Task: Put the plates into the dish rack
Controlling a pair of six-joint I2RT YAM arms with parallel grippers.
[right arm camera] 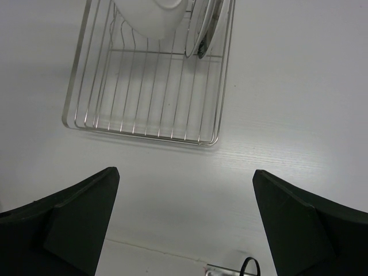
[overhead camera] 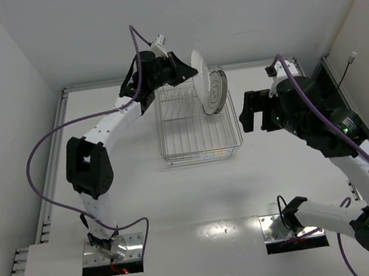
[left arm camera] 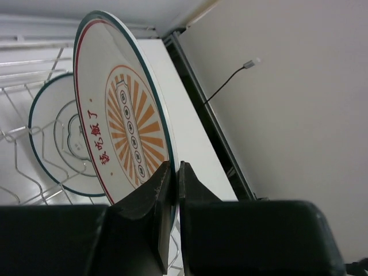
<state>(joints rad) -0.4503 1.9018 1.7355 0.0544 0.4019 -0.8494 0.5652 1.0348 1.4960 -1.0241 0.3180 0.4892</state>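
The left gripper lowers the sunburst plate between the wires beside the teal-rimmed plate next, since the plate still hangs above the rack's wires.
My left gripper [overhead camera: 190, 69] is shut on the rim of a white plate with an orange sunburst pattern [left arm camera: 123, 123] and holds it upright over the far right end of the dish rack [overhead camera: 196, 126]. This plate also shows from above [overhead camera: 197, 63] and in the right wrist view [right arm camera: 150, 16]. Just beyond it a teal-rimmed plate with a flower outline [left arm camera: 57, 138] stands on edge in the rack. From above, racked plates [overhead camera: 216, 91] lean at the rack's right side, and they show edge-on in the right wrist view [right arm camera: 210, 26]. My right gripper [overhead camera: 244, 113] is open and empty, right of the rack.
The silver wire rack [right arm camera: 144, 86] lies on the white table, its near half bare of plates. A dark rail [left arm camera: 213, 121] runs along the table's right edge by the wall. A thin cable with a white plug [left arm camera: 251, 63] hangs on that wall.
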